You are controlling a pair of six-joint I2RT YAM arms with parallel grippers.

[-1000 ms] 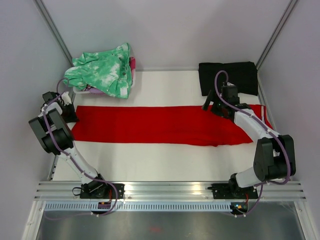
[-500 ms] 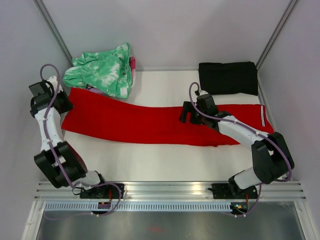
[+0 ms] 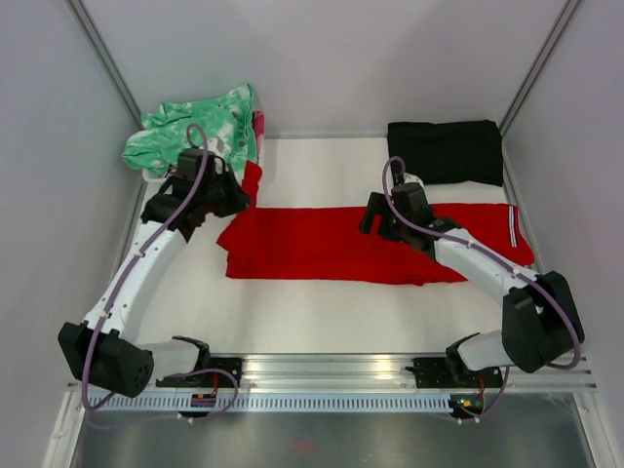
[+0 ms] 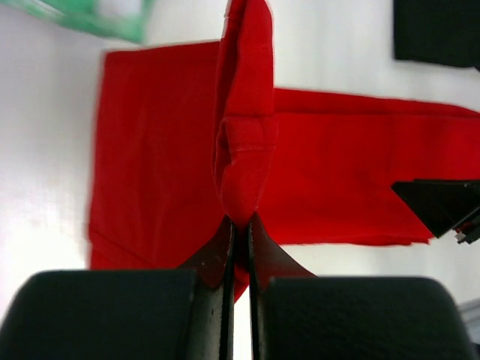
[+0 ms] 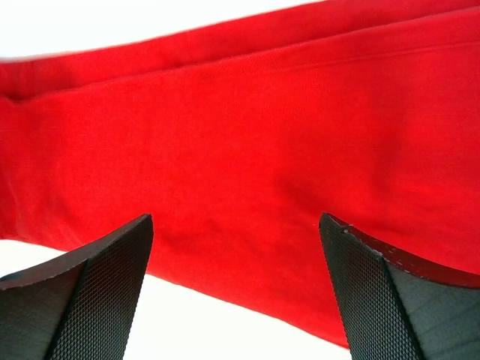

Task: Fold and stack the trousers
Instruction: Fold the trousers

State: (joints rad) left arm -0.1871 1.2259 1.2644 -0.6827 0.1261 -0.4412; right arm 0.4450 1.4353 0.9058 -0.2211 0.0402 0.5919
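Next I will move my left gripper across and down to release on the trousers' middle (image 3: 365,246) (image 4: 326,176), since that lies below it and to its right in the top view.
The red trousers (image 3: 331,244) lie lengthwise across the white table, the white-striped waistband (image 3: 513,226) at the right. My left gripper (image 3: 237,193) is shut on the leg end and holds it lifted, with the left part of the legs doubled back over itself. In the left wrist view the jaws (image 4: 240,229) pinch a raised fold of red cloth (image 4: 244,135). My right gripper (image 3: 374,218) is open just above the middle of the trousers. In the right wrist view its fingers (image 5: 97,285) straddle flat red cloth (image 5: 247,135), gripping nothing.
A green-and-white mottled garment (image 3: 200,132) is heaped at the back left, close to my left gripper. A black folded cloth (image 3: 446,148) lies at the back right, also in the left wrist view (image 4: 439,30). A metal rail (image 3: 322,369) runs along the near edge.
My left gripper has carried the leg end from the far left edge rightward, folding the legs back. My right gripper shifted left along the trousers, then slightly right, staying open.
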